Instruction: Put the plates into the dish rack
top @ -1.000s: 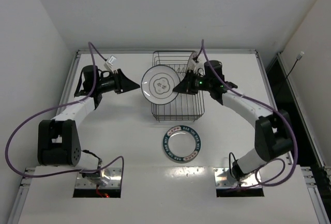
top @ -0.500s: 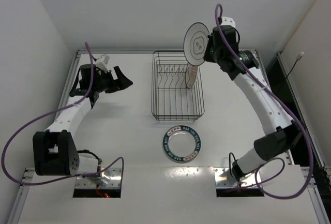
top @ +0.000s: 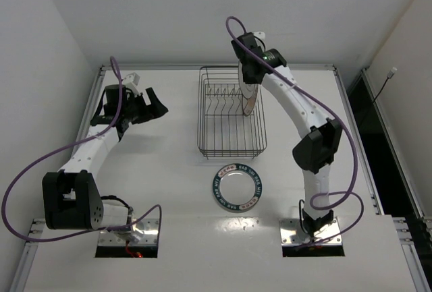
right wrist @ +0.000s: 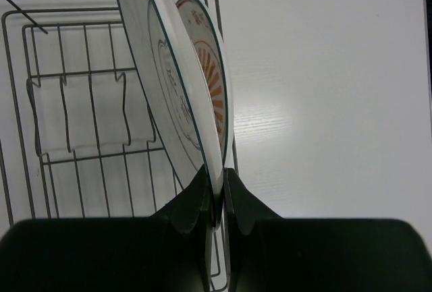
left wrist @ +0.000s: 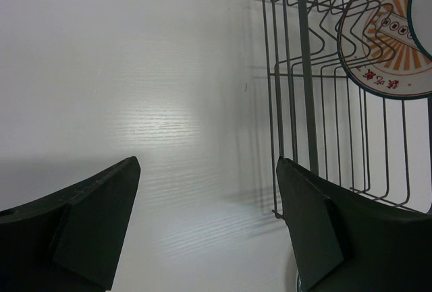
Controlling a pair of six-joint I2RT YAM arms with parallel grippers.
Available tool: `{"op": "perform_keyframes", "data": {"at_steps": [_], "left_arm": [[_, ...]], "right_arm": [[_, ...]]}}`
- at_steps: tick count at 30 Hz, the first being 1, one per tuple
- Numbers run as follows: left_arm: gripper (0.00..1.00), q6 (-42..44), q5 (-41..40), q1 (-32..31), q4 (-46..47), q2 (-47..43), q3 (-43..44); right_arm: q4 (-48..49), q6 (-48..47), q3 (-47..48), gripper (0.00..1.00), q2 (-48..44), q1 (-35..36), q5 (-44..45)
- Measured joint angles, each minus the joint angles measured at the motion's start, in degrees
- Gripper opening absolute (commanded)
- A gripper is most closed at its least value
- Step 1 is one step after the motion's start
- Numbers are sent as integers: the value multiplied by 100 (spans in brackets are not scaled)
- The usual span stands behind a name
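The robot's right gripper will next go down into the rack, shifting toward the rack's upright wires, and open, since the orange sunburst plate stands close beside the held plate.
My right gripper (right wrist: 216,201) is shut on the rim of the white plate with thin dark rings (right wrist: 169,83). It holds the plate upright and edge-on over the back right of the dish rack (top: 229,120), close beside the orange sunburst plate (right wrist: 214,86). That plate stands in the rack (top: 249,100). In the top view the right gripper (top: 244,76) hangs above the rack's far end. The lettered-rim plate (top: 237,188) lies flat on the table in front of the rack. My left gripper (top: 159,106) is open and empty, left of the rack. Its wrist view (left wrist: 209,224) shows the rack (left wrist: 304,69) and the orange plate (left wrist: 388,42).
The rack's upright prongs (right wrist: 74,90) stand to the left of the held plate. White walls close in the table at the back and left. The table's right edge (top: 351,117) lies beyond the right arm.
My right arm has swung the white plate from above the middle of the rack up and over to its back right, turning it edge-on beside the orange plate. The left arm has moved left and down a little.
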Motion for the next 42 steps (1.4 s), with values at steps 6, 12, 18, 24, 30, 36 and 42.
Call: {"op": "perform_keyframes", "data": {"at_steps": [6, 12, 18, 24, 30, 36, 42], "left_arm": [[80, 7, -37, 0, -22, 0, 13], [80, 15, -39, 0, -46, 0, 48], [80, 15, -39, 0, -44, 2, 48], [80, 15, -42, 0, -48, 37, 48], [80, 15, -44, 0, -52, 63, 57], [86, 22, -55, 0, -68, 72, 85], [88, 42, -98, 0, -96, 22, 85]], "right_arm": [[-240, -63, 575, 0, 492, 109, 328], [-426, -63, 595, 0, 848, 109, 474], [-382, -66, 595, 0, 1027, 146, 398], [-367, -37, 568, 0, 1421, 146, 22], [-173, 66, 315, 13, 1401, 107, -350], [-219, -15, 214, 53, 1005, 105, -1233], [-262, -199, -28, 67, -321, 142, -1746]]}}
